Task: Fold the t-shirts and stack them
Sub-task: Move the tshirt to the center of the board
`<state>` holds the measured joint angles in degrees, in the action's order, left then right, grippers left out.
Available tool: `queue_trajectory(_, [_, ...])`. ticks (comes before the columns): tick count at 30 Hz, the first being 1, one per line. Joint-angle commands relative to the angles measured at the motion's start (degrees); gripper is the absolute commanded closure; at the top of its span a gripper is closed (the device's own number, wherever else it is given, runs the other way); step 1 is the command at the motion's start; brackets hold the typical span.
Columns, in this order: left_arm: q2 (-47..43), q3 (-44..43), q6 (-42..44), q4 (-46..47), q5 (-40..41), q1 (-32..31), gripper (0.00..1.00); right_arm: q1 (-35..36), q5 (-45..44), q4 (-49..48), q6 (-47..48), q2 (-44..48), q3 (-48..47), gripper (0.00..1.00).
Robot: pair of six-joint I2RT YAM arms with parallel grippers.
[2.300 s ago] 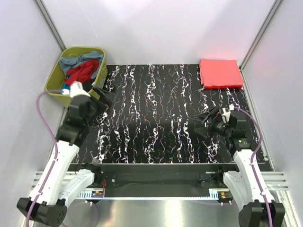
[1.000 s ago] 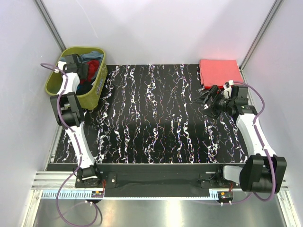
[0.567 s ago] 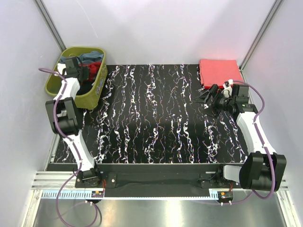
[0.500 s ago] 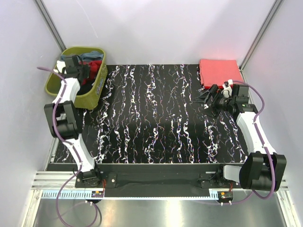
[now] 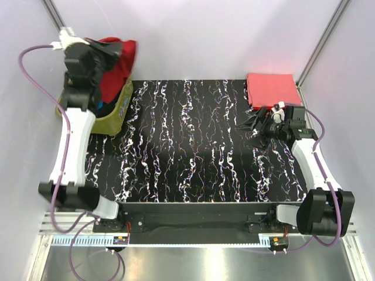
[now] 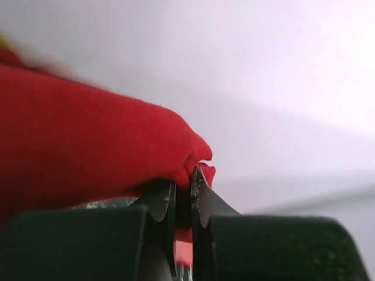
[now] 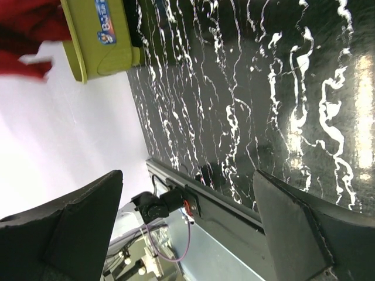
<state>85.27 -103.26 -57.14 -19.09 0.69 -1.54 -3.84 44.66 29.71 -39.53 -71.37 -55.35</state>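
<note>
My left gripper holds the dark red t-shirt. Next, it needs to swing the dark red t-shirt away from the basket, back and down over the near middle of the mat.
My left gripper (image 5: 111, 48) is raised high over the olive-green basket (image 5: 115, 115) and shut on a fold of the dark red t-shirt (image 5: 119, 65), which hangs from it down toward the basket. In the left wrist view the red cloth (image 6: 88, 137) is pinched between the jaws of the left gripper (image 6: 183, 178). A coral-pink t-shirt (image 5: 272, 91) lies folded at the mat's far right corner. Just in front of it, my right gripper (image 5: 250, 126) hovers low and open, holding nothing; the right gripper (image 7: 184, 181) points left across the mat.
A bit of blue cloth (image 5: 101, 106) shows inside the basket below the hanging shirt. The black marbled mat (image 5: 193, 140) covers the table. White walls stand close on the left, right and back. The basket (image 7: 99, 35) also shows in the right wrist view.
My left gripper shut on the dark red t-shirt inside the basket and rose well above it, pulling the shirt up. The right arm stayed nearly still.
</note>
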Motion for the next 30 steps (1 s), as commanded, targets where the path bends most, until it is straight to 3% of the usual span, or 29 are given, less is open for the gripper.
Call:
queue_trajectory(1, [-9.3, 4.5, 7.2, -0.9, -1.6, -9.6, 1.00, 1.5, 0.4, 1.3, 0.9, -0.3, -4.5, 0.00])
queue_trajectory(5, [-18.8, 17.3, 10.1, -3.6, 1.0, -21.0, 1.00, 3.5, -1.7, 5.9, 4.5, -1.5, -7.4, 0.00])
queue_trajectory(11, [-23.4, 26.6, 15.3, -7.5, 6.4, -37.7, 1.00, 6.1, -5.0, 10.6, 8.0, -1.3, -7.9, 0.00])
queue_trajectory(13, [-22.5, 29.0, 14.9, -8.2, 5.2, -40.8, 1.00, 6.2, -5.6, 10.9, 8.5, -0.7, -6.9, 0.00])
queue_trajectory(15, [-19.6, 32.0, 15.3, -7.5, -3.4, -41.3, 0.96, 6.7, -7.0, 11.6, 9.0, -0.3, -6.1, 0.00])
queue_trajectory(17, [-14.2, 31.7, 20.5, -8.0, -13.0, -42.8, 0.83, 7.7, -7.5, 12.4, 10.3, -0.3, -4.7, 0.00])
queue_trajectory(19, [-11.4, 30.7, 25.8, -11.6, -15.9, -45.4, 0.68, 8.6, -7.1, 12.5, 12.8, -0.3, -3.1, 0.02])
queue_trajectory(21, [-11.2, 30.2, 29.0, -15.7, -14.8, -46.9, 0.61, 10.9, -8.9, 13.9, 15.8, -1.6, -2.7, 0.04])
queue_trajectory(23, [-13.7, 32.2, 32.9, -17.2, -13.4, -47.3, 0.19, 12.5, -10.6, 16.2, 17.5, -2.8, -3.0, 0.04])
queue_trajectory(24, [-14.9, 33.1, 34.5, -18.4, -12.6, -47.2, 0.08, 14.1, -11.5, 16.4, 18.1, -3.8, -2.8, 0.04])
queue_trajectory(25, [-16.0, 33.8, 35.2, -19.1, -11.8, -47.3, 0.07, 14.6, -11.4, 16.4, 18.1, -4.4, -2.7, 0.04])
queue_trajectory(28, [-20.1, 37.8, 34.1, -20.5, -6.1, -45.9, 0.19, 16.6, -10.7, 16.2, 18.3, -7.1, -2.5, 0.04])
queue_trajectory(29, [-21.5, 40.0, 32.8, -20.5, -4.1, -44.8, 0.40, 16.8, -10.6, 16.1, 18.5, -8.6, -2.6, 0.04])
queue_trajectory(30, [-22.0, 41.1, 31.1, -20.5, -3.8, -43.3, 0.53, 17.1, -10.7, 16.0, 18.7, -9.3, -2.7, 0.05])
